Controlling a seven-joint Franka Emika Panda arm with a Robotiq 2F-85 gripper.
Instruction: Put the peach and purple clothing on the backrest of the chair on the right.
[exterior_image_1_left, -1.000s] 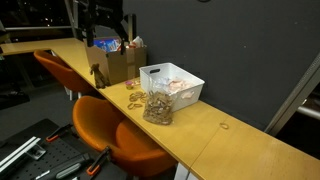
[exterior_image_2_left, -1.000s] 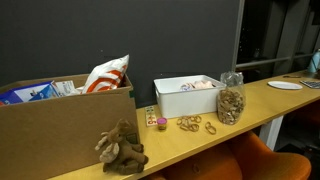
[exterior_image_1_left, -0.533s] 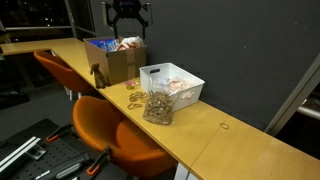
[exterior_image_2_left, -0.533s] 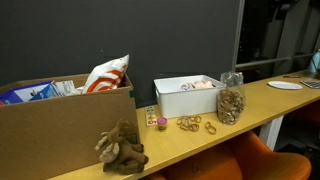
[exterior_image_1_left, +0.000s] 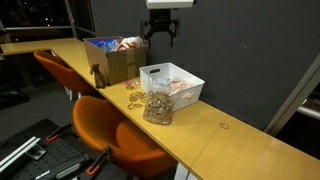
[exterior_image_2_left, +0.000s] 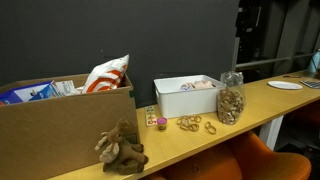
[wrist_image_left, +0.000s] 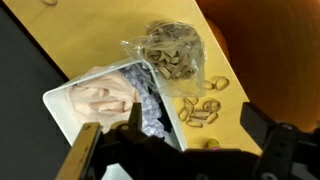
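Note:
My gripper should go down, moving toward the left in the wrist view, onto the peach cloth's folds beside the purple clothing, since that cloth lies uncovered in the bin.
The peach clothing and the purple patterned clothing lie in a white bin on the wooden counter. The bin also shows in both exterior views, with peach cloth visible inside. My gripper hangs high above the bin's far side, open and empty. In the wrist view its two dark fingers spread wide over the bin's edge. Orange chairs stand under the counter's front edge.
A clear bag of brown pieces stands beside the bin, with loose rings next to it. An open cardboard box and a brown plush toy sit further along. A dark wall runs behind the counter.
My gripper has moved in from the counter's front side toward the white bin, staying high and open.

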